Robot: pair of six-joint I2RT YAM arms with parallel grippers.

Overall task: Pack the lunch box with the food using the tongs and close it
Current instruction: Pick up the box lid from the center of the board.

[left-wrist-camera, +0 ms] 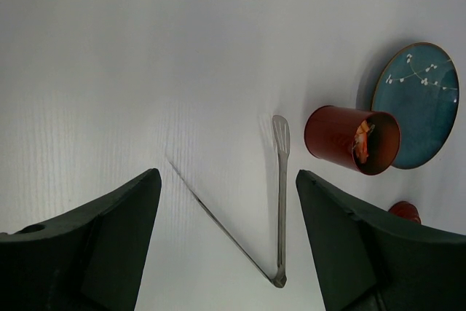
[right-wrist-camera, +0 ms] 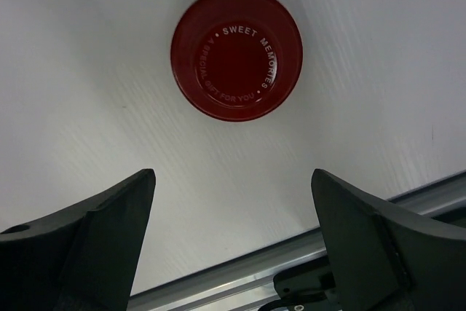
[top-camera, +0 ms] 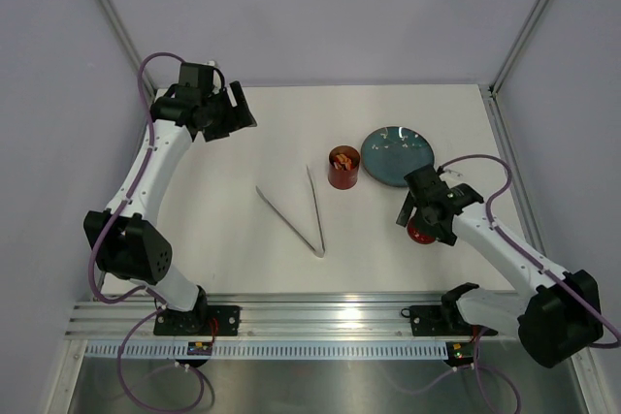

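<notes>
The red lid [top-camera: 420,231] lies flat below the robot's right gripper, so the gripper should move down and close its open fingers around the lettered middle, which is narrower than the lid's rim.
The red lunch box [top-camera: 343,167] [left-wrist-camera: 352,139] stands uncovered mid-table with orange-red food [left-wrist-camera: 362,140] inside it. Its round red lid [right-wrist-camera: 237,53] [top-camera: 420,231] lies flat on the table to the right, just beyond my open right gripper [right-wrist-camera: 231,180] [top-camera: 424,212], which hovers over it with nothing between its fingers. The silver tongs [top-camera: 295,207] [left-wrist-camera: 279,209] lie open in a V on the table left of the box. My left gripper [top-camera: 231,111] [left-wrist-camera: 227,183] hangs high at the far left, open and empty, well away from the tongs.
A blue-grey plate [top-camera: 397,154] [left-wrist-camera: 416,104] with white flecks sits right of the box at the back. The metal rail [top-camera: 320,309] [right-wrist-camera: 306,267] runs along the near table edge, close under the right gripper. White walls enclose the table.
</notes>
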